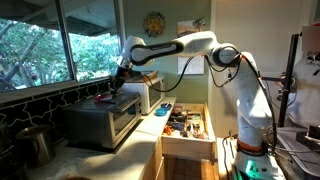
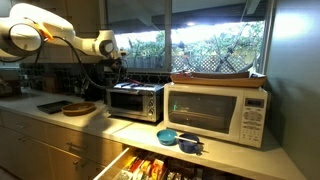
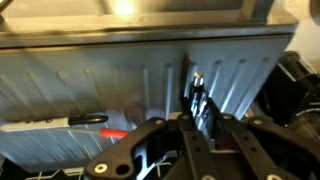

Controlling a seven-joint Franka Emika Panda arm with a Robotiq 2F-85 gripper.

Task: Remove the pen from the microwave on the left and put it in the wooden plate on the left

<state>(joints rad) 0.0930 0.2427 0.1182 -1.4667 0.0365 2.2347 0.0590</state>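
My gripper carries the pen past the microwave's side, down over the wooden plate point(image 2: 76, 108), and releases it next, since the plate lies beside the microwave, lower than my gripper.
My gripper point(image 3: 196, 97) hangs just above the top of the silver toaster oven point(image 3: 100, 75), at its far end; it shows in both exterior views point(image 1: 120, 86) point(image 2: 116, 68). The fingers are nearly together on a thin dark shiny stick, the pen point(image 3: 197, 84), which stands upright between them. The toaster oven point(image 1: 100, 125) point(image 2: 135, 102) stands on the counter with its dark door closed. The wooden plate point(image 2: 76, 108) lies on the counter beside the toaster oven, away from the gripper.
A white-bodied marker with a black cap point(image 3: 60, 121) and a flat red thing point(image 3: 116, 131) lie on the toaster oven's top. The cream-white microwave point(image 2: 215, 112) stands beside it. Blue bowls point(image 2: 172, 137) sit at the counter edge above an open full drawer point(image 1: 186, 126).
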